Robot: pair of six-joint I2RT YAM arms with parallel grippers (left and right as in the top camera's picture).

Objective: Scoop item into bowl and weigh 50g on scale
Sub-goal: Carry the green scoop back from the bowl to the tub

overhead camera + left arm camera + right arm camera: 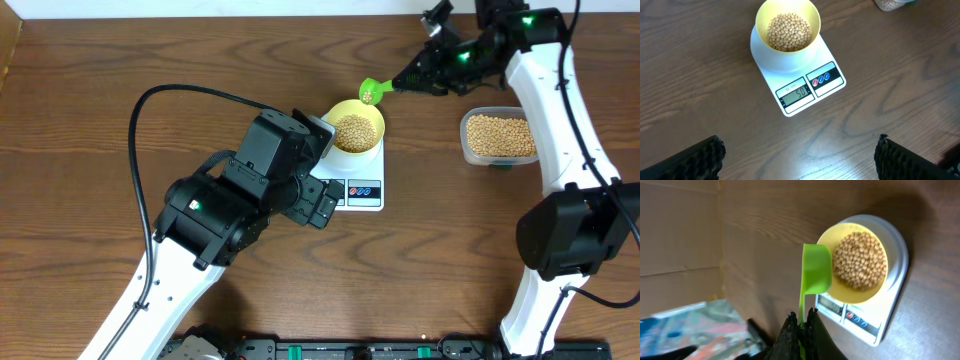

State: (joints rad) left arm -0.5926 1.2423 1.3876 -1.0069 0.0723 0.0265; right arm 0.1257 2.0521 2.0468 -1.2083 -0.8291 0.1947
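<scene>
The display shows the target, so I will move my right gripper to the right in the overhead view and down onto the tub's beans to release the scoop.
The pale-yellow bowl stands on the white scale and holds tan beans. The scale's display reads about 50. My right gripper is shut on the handle of a green scoop, which holds a few beans just beyond the bowl's far rim. In the right wrist view the scoop sits beside the bowl, gripped by the fingers. My left gripper is open and empty above the bare table in front of the scale.
A clear plastic tub full of beans stands to the right of the scale, beside the right arm. The left arm's body covers the table left of the scale. A cable loops at the left.
</scene>
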